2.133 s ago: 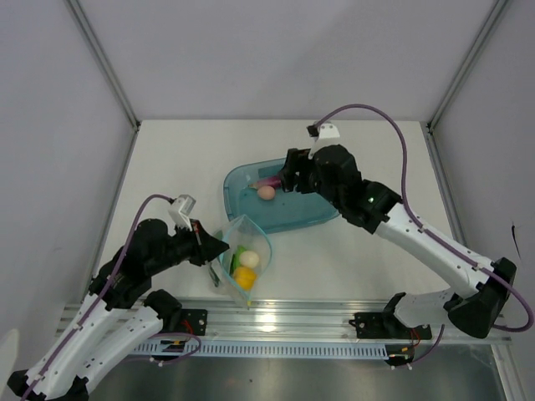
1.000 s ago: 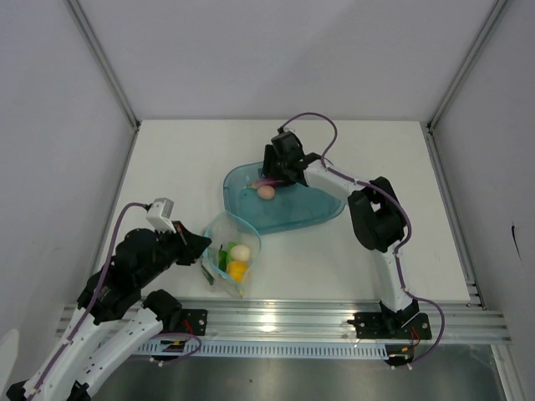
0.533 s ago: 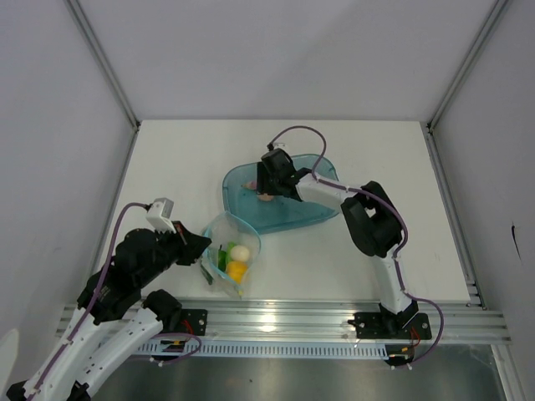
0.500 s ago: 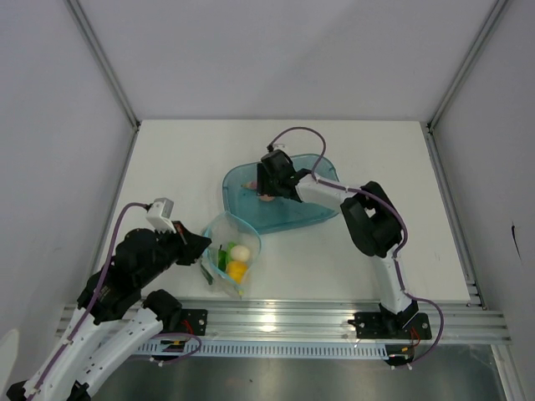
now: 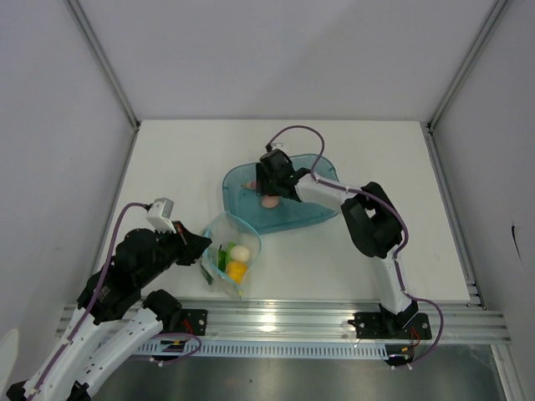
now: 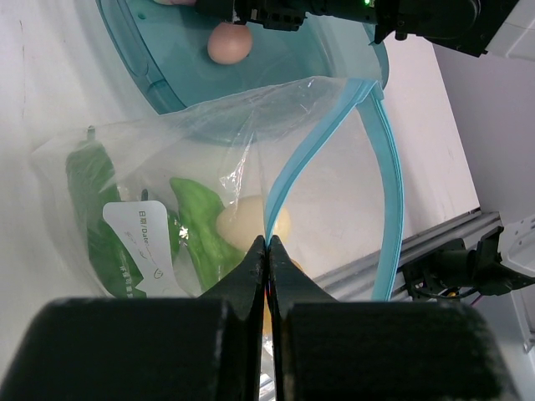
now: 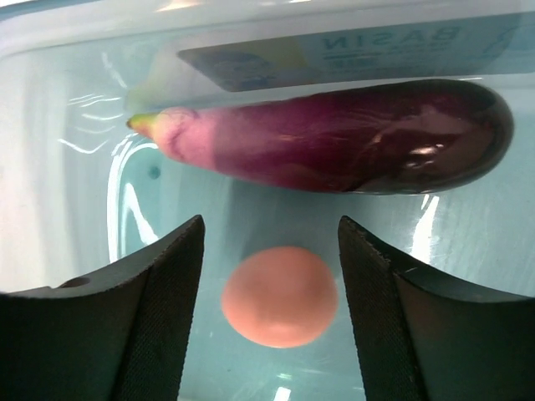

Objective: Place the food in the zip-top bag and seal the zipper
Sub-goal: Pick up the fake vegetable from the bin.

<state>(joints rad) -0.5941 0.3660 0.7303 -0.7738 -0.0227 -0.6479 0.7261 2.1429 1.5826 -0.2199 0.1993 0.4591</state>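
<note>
I will next move my right gripper back, away from the eggplant (image 7: 334,138), and down around the pink ball (image 5: 270,201). The pink ball is nearer my base than my open fingers.
The clear zip-top bag (image 5: 231,261) stands open at the near left. It holds a cream egg (image 6: 241,226), bright green chunks (image 6: 195,215) and an orange-yellow ball (image 5: 237,271). My left gripper (image 6: 268,242) is shut on one side of the teal zipper (image 6: 294,164), holding the mouth apart. In the teal tray (image 5: 305,219), the pink ball (image 7: 280,296) lies in front of the purple eggplant (image 7: 334,138). My right gripper (image 7: 269,251) is open and straddles the pink ball, with a gap on each side. From above, the right gripper (image 5: 271,189) partly covers the ball (image 5: 270,201).
The bag's mouth faces the tray's near-left rim (image 6: 159,82). A white label (image 6: 144,238) is on the bag's side. The aluminium rail (image 5: 284,322) runs along the near edge, close to the bag. Grey walls enclose the table on three sides.
The left arm drew the bag a little to the left and slightly back, then held still. The right arm folded in and lowered its open gripper into the tray over the pink ball.
</note>
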